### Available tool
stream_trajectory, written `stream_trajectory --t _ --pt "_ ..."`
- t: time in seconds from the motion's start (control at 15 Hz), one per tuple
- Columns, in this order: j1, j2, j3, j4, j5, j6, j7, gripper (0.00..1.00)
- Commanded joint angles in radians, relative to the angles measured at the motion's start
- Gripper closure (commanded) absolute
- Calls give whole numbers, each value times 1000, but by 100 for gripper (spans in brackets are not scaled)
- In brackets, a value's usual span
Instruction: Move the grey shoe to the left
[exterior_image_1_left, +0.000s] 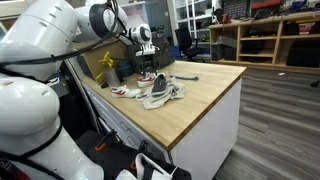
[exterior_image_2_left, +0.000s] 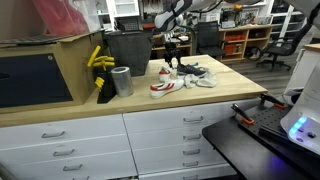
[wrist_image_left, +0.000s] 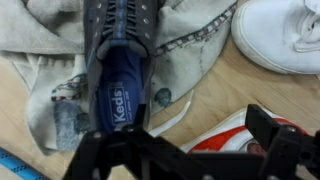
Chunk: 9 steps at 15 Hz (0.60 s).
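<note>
My gripper shifts to its left in the wrist view and down around the grey shoe's rim next, since the shoe's heel lies below it and that way.
The grey shoe (wrist_image_left: 118, 60) is dark charcoal with a blue "Keds" insole. It lies on top of a pale beige cloth (wrist_image_left: 45, 75) on the wooden counter (exterior_image_1_left: 205, 100). It shows as the dark shoe in the pile in both exterior views (exterior_image_1_left: 159, 87) (exterior_image_2_left: 190, 70). My gripper (wrist_image_left: 185, 140) is open and empty, just above the pile. One finger is over the grey shoe's heel, and the other is over a white sneaker with red stripes (wrist_image_left: 225, 135). The gripper shows above the shoes in both exterior views (exterior_image_1_left: 147, 52) (exterior_image_2_left: 172, 52).
Another white sneaker (wrist_image_left: 280, 35) lies beside the pile. A yellow object (exterior_image_2_left: 98, 60), a grey cup (exterior_image_2_left: 122, 80) and a black bin (exterior_image_2_left: 127, 48) stand at one end of the counter. A piece of blue braided rope lies past the shoes.
</note>
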Motion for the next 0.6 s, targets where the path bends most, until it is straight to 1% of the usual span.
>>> stream_trajectory --t 0.0,0.2,0.53 --pt "4 7 -35 12 -42 -13 26 0" --pt "-5 32 -43 34 -44 -2 24 0" --pt "-1 81 -26 78 -26 -8 22 0"
